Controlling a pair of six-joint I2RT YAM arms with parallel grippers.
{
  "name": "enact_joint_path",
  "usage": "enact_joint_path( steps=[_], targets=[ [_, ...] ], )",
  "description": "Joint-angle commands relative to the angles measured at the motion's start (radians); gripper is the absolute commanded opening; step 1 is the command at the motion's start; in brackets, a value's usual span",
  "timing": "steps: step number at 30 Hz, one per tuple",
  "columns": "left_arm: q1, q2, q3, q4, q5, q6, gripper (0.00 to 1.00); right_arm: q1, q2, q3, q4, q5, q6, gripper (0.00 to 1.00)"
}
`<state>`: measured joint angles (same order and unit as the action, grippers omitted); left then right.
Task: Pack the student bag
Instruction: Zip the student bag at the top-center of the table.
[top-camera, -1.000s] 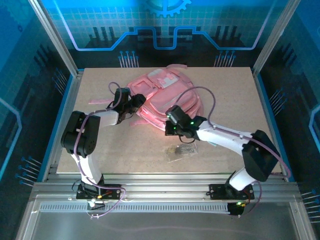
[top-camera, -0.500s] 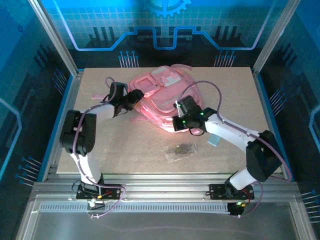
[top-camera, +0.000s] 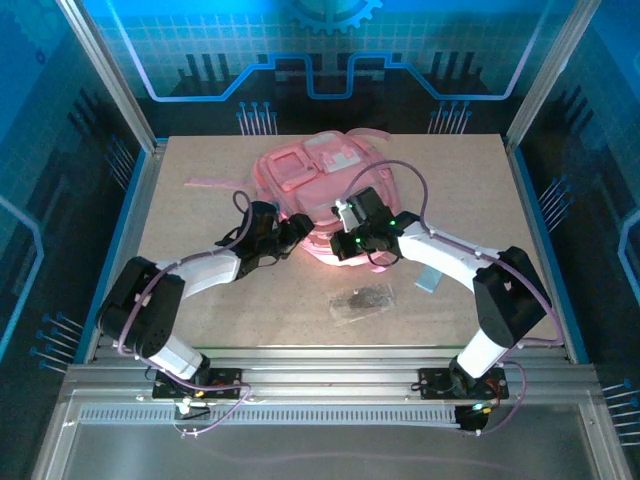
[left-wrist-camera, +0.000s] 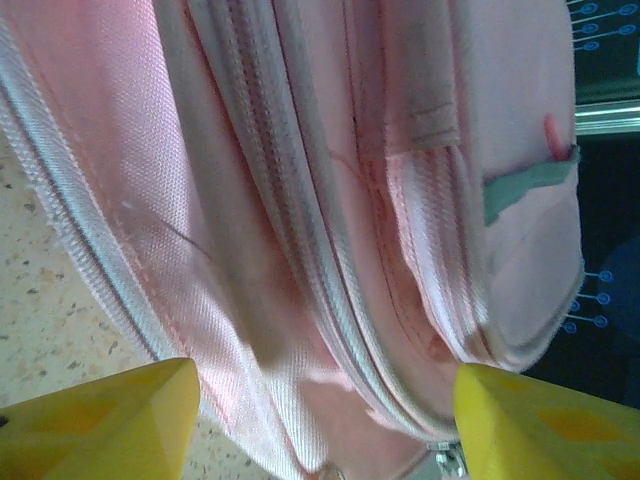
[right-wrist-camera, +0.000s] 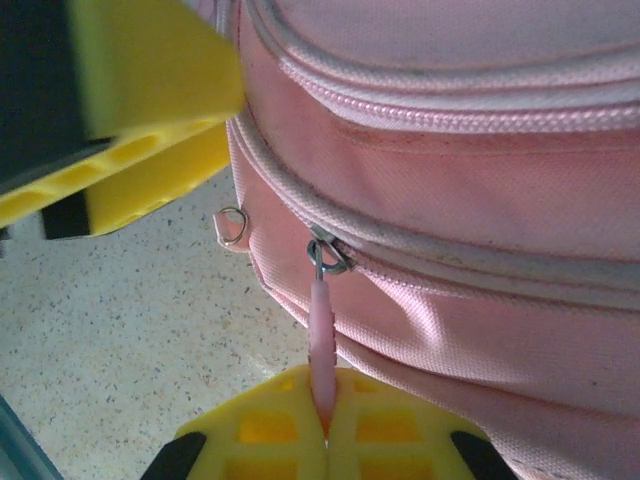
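Note:
The right gripper draws away from the left gripper along the zip seam (right-wrist-camera: 480, 272) and outward next, then releases the pull (right-wrist-camera: 320, 335), since the seam runs on from its slider.
The pink student bag (top-camera: 325, 185) lies flat at the back middle of the table, its zip rows facing the arms. My right gripper (top-camera: 340, 243) is at the bag's near edge, shut on the pink zip pull (right-wrist-camera: 320, 335), which hangs from a metal slider on the bag (right-wrist-camera: 480, 190). My left gripper (top-camera: 293, 232) is open at the bag's near left corner, its yellow fingers (left-wrist-camera: 100, 425) spread either side of the pink fabric (left-wrist-camera: 320, 200) and zip seams. Both left fingers (right-wrist-camera: 150, 110) show in the right wrist view, beside the bag.
A small clear packet with dark contents (top-camera: 362, 300) lies on the table in front of the bag. A pale blue flat item (top-camera: 428, 277) sits under the right forearm. A thin pink strap (top-camera: 210, 184) trails left of the bag. Metal frame rails edge the table.
The left gripper has swung from the bag's left side down to its near left corner, close to the right gripper. The right gripper has shifted slightly and the bag has turned a little.

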<state>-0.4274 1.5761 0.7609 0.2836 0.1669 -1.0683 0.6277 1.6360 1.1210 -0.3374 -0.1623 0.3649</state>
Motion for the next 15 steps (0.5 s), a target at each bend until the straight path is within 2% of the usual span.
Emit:
enact_joint_path(
  steps=[1,2,4,7,11,15],
  targets=[
    [-0.020,0.087,0.074,0.047,-0.062,-0.022,0.62,0.004,-0.050,-0.052,0.077,-0.046,-0.010,0.00],
    [-0.024,0.113,0.094,0.040,-0.066,-0.018,0.57,0.005,-0.059,-0.065,0.086,-0.045,-0.009,0.00],
    [-0.035,0.164,0.117,0.066,-0.073,-0.021,0.30,0.003,-0.076,-0.088,0.095,-0.039,-0.010,0.00],
    [-0.039,0.203,0.117,0.102,-0.079,-0.036,0.01,-0.003,-0.094,-0.100,0.080,-0.022,-0.028,0.00],
    [-0.036,0.164,0.101,0.078,-0.117,-0.003,0.00,-0.040,-0.109,-0.097,0.003,0.074,-0.073,0.00],
    [-0.008,0.108,0.104,0.007,-0.124,0.045,0.00,-0.155,-0.143,-0.123,-0.028,0.102,-0.083,0.00]
  ],
)
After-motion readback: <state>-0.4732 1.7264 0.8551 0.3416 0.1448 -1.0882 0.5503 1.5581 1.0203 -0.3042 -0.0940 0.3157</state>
